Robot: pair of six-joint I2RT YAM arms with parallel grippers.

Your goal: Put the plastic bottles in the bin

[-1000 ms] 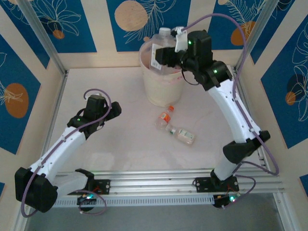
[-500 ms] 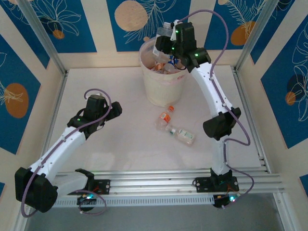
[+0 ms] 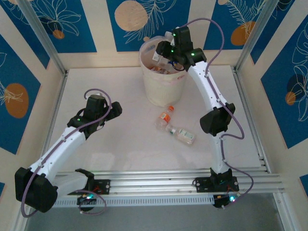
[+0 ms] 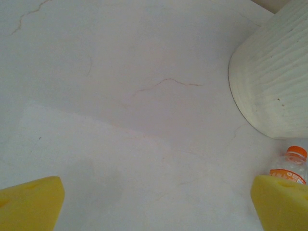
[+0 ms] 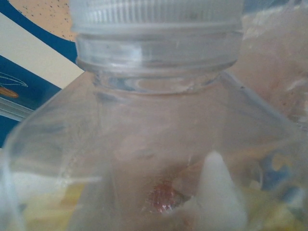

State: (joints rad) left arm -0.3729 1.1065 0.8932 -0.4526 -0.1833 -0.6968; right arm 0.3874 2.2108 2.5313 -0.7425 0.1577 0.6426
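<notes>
Next I will ease my right gripper slightly down over the bottles inside the bin's opening (image 3: 162,61), which lies below it, and release the clear plastic bottle there.
My right gripper (image 3: 167,46) hangs over the mouth of the cream-white bin (image 3: 163,91), shut on a clear plastic bottle (image 5: 154,125) with a pale ribbed cap (image 5: 156,17). Through the bottle, the right wrist view shows its yellow pads blurred. Several bottles (image 3: 161,67) lie inside the bin. Two more lie on the table in front of it: an orange-capped one (image 3: 166,116) and a clear one (image 3: 183,135). My left gripper (image 3: 114,110) stands open and empty low over the table, left of these bottles. Its yellow pads (image 4: 30,204) frame bare tabletop, with the bin wall (image 4: 272,82) and the orange-capped bottle (image 4: 289,166) at the right.
Patterned blue and cream walls and a metal frame (image 3: 43,36) close in the white table (image 3: 106,86). An aluminium rail (image 3: 154,180) runs along the near edge by the arm bases.
The right arm has stretched out and lowered the clear bottle from above the bin into its mouth. The left arm has stayed still.
</notes>
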